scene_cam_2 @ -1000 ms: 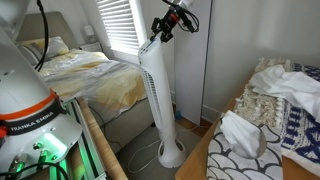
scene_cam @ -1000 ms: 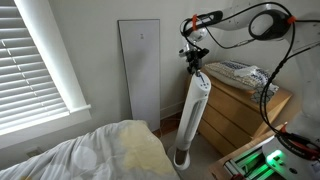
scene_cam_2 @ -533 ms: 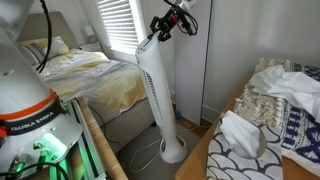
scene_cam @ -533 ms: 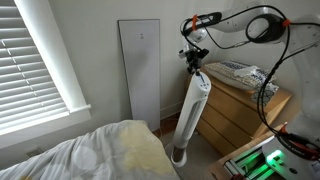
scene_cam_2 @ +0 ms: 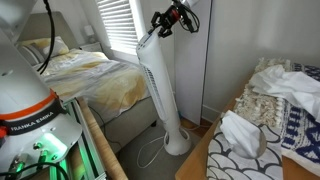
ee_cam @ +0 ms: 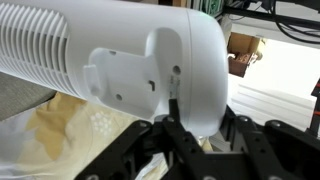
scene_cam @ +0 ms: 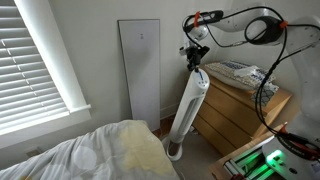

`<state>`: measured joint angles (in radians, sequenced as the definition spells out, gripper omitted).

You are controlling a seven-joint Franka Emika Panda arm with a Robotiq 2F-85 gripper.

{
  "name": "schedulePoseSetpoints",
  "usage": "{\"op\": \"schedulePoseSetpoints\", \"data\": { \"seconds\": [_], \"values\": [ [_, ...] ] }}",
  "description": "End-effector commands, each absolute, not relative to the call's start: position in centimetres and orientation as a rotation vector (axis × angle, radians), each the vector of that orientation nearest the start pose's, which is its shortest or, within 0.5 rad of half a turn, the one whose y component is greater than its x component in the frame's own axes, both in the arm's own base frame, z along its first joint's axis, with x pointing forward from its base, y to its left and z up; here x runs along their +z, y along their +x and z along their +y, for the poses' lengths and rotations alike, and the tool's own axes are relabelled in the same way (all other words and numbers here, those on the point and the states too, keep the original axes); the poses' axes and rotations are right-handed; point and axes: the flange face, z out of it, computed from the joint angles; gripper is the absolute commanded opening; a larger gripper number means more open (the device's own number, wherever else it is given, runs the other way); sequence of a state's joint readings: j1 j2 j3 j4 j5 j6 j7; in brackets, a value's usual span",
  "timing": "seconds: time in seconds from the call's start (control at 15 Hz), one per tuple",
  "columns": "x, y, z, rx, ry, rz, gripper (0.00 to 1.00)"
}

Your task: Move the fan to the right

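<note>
The fan stands tilted, so my gripper next brings its top toward the white panel, over the round base, and releases the fan upright.
The fan is a tall slim white tower fan, tilted, its round base on the floor between the bed and the wooden dresser. It also shows in an exterior view, leaning with its top toward the window. My gripper is shut on the fan's rounded top in both exterior views. In the wrist view the black fingers clamp the white top, with the grille at the left.
A flat white rectangular panel leans on the wall behind the fan. The bed lies beside it, window blinds above. A patterned cushion lies on the dresser top. A white cord runs on the floor.
The fan's base has slid along the floor and the fan leans more, with the gripper still holding its top.
</note>
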<state>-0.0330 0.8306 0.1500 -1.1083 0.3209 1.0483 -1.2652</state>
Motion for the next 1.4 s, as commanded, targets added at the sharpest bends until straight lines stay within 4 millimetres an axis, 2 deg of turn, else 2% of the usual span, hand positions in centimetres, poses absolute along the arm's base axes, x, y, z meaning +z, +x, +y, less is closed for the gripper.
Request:
{"op": "schedulePoseSetpoints", "data": {
  "seconds": [0.0,0.47,0.93,1.33],
  "values": [
    [35.9,64.1,8.7,0.595,-1.642,-1.357,0.15],
    [36.4,65.0,5.3,0.547,-1.706,-1.23,0.15],
    [37.2,67.1,0.7,0.382,-1.798,-1.066,0.15],
    [35.4,69.6,-1.7,0.246,-1.902,-0.949,0.15]
  ]
}}
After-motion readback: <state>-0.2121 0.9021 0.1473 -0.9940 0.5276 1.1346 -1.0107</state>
